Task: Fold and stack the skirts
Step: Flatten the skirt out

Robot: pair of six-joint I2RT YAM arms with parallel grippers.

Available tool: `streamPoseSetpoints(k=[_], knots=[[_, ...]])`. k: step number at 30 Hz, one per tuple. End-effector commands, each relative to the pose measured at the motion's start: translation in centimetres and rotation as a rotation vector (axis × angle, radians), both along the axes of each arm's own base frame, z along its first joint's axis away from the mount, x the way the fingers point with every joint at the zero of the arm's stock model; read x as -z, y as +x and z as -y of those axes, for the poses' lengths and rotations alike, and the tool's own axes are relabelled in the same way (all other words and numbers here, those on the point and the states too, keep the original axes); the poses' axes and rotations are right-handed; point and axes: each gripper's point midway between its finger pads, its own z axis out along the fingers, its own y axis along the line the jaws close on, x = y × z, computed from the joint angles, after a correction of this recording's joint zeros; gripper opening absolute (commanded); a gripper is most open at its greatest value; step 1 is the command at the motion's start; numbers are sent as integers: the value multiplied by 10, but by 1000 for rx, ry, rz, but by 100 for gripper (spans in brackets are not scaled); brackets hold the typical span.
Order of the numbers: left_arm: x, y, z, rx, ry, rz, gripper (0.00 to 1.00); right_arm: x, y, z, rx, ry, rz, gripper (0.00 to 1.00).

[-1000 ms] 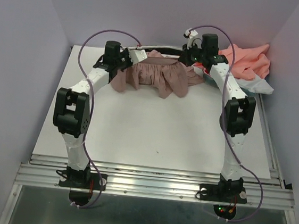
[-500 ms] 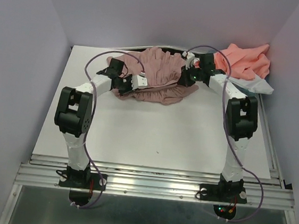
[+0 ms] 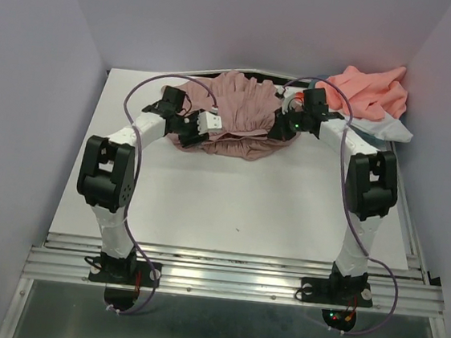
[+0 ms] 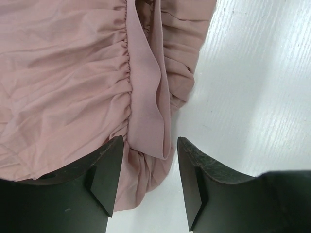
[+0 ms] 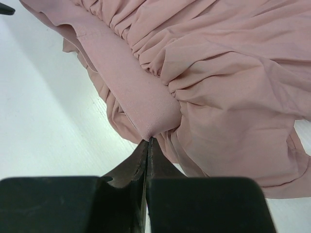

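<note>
My left gripper should next go down slightly toward my right gripper and close on the waistband's loose end (image 3: 207, 141) (image 4: 151, 147), which is just below, between its open fingers.
The mauve-pink pleated skirt (image 3: 239, 118) lies bunched in a fold at the back middle of the table. My left gripper (image 3: 200, 126) is at its left end and open. In the left wrist view the skirt (image 4: 73, 73) lies flat, and its waistband end (image 4: 148, 121) rests loose between the fingers of the left gripper (image 4: 149, 143). My right gripper (image 3: 281, 126) is at the skirt's right end. In the right wrist view it (image 5: 148, 141) is shut, pinching the waistband corner (image 5: 146, 107) of the skirt (image 5: 218, 63). Coral-salmon cloth (image 3: 371, 91) is heaped at the back right over a pale white-blue skirt (image 3: 393, 128).
The white table (image 3: 229, 210) sits between lilac walls on the left, back and right. A metal rail (image 3: 231, 270) runs along its near edge, where both arm bases are bolted. Purple cables loop above both wrists.
A second ago the mauve-pink skirt hung stretched between both shut grippers. Both arms lowered it onto the table in a fold, and the left gripper opened and let go.
</note>
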Motion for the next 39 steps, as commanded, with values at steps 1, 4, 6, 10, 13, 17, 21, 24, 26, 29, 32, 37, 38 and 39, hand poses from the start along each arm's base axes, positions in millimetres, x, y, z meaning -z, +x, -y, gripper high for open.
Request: streamPoseSetpoints(k=[1, 4, 6, 10, 13, 17, 21, 24, 26, 29, 32, 37, 38, 39], knots=[[-21, 0, 12, 15, -34, 55, 59, -36, 5, -3, -10, 51, 73, 1], [-13, -2, 15, 37, -19, 37, 58, -36, 7, -3, -5, 47, 73, 1], [-10, -7, 18, 62, -8, 27, 59, -38, 8, -3, -6, 45, 78, 1], [5, -19, 21, 97, 33, 5, 59, -37, 9, -3, -7, 47, 74, 1], [12, -8, 17, 51, 53, 35, 58, -36, 10, -3, -9, 46, 75, 1], [20, 12, 10, -15, 78, 51, 52, -37, 12, -3, -8, 42, 73, 1], [20, 27, 3, -56, 96, 63, 36, -40, 14, -3, -7, 39, 83, 1], [10, 35, 2, -73, 82, 96, 19, -41, 15, -2, -8, 35, 90, 1], [2, 37, 0, -78, 70, 109, 7, -43, 18, -2, -2, 30, 100, 1], [-21, 38, -4, -86, 49, 145, 0, -52, 27, -3, 6, 33, 125, 1], [-40, 37, -12, -102, 41, 169, 0, -71, 37, -5, 12, 43, 161, 1], [-73, 14, -27, -97, 53, 190, 0, -99, 24, -3, -29, 30, 194, 1], [-71, 7, -30, -87, 67, 186, 0, -93, 16, -2, -46, 27, 173, 1], [-78, -1, -31, -65, 80, 208, 0, -98, 7, 0, -69, 11, 191, 1]])
